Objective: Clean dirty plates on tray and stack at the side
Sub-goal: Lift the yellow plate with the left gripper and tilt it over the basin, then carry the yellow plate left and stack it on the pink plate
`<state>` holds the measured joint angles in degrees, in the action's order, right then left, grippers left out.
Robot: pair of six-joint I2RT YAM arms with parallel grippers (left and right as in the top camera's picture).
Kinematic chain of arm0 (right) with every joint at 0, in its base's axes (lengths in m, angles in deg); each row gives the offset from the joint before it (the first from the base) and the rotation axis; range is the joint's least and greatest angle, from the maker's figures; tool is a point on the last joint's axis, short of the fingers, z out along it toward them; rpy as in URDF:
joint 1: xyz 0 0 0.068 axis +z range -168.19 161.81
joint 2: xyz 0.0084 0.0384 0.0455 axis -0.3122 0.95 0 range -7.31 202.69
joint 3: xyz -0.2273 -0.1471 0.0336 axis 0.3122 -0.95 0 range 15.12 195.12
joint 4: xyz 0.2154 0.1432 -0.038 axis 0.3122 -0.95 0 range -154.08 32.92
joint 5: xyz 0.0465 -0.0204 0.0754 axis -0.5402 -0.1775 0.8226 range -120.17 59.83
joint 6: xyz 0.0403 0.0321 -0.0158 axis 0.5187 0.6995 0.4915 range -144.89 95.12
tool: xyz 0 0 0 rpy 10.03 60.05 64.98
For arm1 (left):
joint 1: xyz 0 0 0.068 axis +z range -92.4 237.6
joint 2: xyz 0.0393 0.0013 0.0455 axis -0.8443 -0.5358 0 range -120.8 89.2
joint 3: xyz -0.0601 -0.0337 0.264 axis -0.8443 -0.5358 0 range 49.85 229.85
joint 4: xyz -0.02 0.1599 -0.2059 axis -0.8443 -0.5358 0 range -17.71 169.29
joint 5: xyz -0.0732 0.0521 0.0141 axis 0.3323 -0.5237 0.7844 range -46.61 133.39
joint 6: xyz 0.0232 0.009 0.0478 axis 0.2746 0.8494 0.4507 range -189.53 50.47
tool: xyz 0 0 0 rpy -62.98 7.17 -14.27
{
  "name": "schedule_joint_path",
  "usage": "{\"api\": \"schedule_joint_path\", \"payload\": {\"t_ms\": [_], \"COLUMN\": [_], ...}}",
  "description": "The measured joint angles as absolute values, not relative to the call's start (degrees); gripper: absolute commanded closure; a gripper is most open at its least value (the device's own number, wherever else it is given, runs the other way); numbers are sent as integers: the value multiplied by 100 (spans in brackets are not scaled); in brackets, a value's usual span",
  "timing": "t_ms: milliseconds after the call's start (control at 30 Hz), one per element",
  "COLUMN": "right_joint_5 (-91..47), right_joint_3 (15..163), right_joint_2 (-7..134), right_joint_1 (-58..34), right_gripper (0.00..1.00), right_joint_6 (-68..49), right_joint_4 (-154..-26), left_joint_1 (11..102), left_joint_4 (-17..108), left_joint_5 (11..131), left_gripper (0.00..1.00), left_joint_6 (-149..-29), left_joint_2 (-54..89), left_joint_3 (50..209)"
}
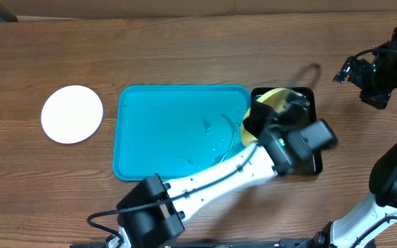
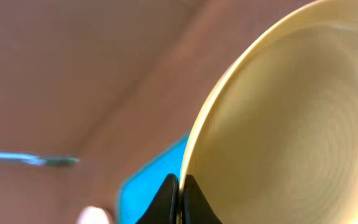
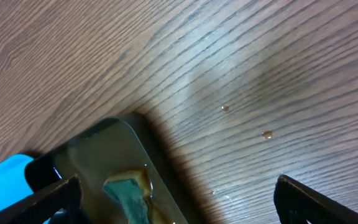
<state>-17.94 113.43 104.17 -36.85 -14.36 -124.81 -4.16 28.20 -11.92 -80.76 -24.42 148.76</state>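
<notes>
The left gripper crosses the turquoise tray (image 1: 178, 131) next and lowers to release, since the white plate (image 1: 72, 114) to stack on lies to its left in the overhead view.
My left gripper (image 2: 180, 186) is shut on the rim of a pale yellow-green plate (image 2: 291, 124), which fills the right of the left wrist view. From overhead this plate (image 1: 270, 97) hangs tilted over the black tray (image 1: 311, 92), held by the left gripper (image 1: 262, 114). The turquoise tray (image 1: 178, 131) lies in the middle with wet streaks and no plate on it. A white plate (image 1: 72, 114) rests on the table to its left. At the far right, above bare wood, my right gripper (image 1: 347, 69) stands open and holds nothing (image 3: 179, 182).
The black tray (image 3: 98, 155) holds water and a green-and-yellow sponge (image 3: 129, 193), seen in the right wrist view beside a corner of the turquoise tray (image 3: 5, 171). Small droplets (image 3: 266, 134) dot the wood. My left arm (image 1: 212, 176) crosses the turquoise tray's front right corner.
</notes>
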Motion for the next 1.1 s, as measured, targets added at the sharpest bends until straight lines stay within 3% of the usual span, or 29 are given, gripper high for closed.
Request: {"api": "schedule_joint_path", "payload": {"t_ms": [333,533,833,1100], "right_joint_5": [-1797,-1797,-1797,-1797], "right_joint_3": [11343,11343,11343,11343], "right_joint_2": [10417,10417,10417,10417], "right_joint_1": [-3685,-3685,-3685,-3685], "right_gripper": [0,0,0,0], "right_joint_6": [-1436,-1436,-1436,-1438], "right_joint_4": [-12483,-12481,-12478,-12483], "left_joint_1": [1906,3652,6301,8170], "left_joint_4": [2562,1884,702,770], "left_joint_5": [2897,4390,4323,4071], "left_gripper": [96,96,96,96], "left_joint_6": [-8937,-9064,-9064,-9064], "left_joint_2": [-2250,-2003,-1999,-1997], "left_joint_3": [14878,14900,14845,14393]}}
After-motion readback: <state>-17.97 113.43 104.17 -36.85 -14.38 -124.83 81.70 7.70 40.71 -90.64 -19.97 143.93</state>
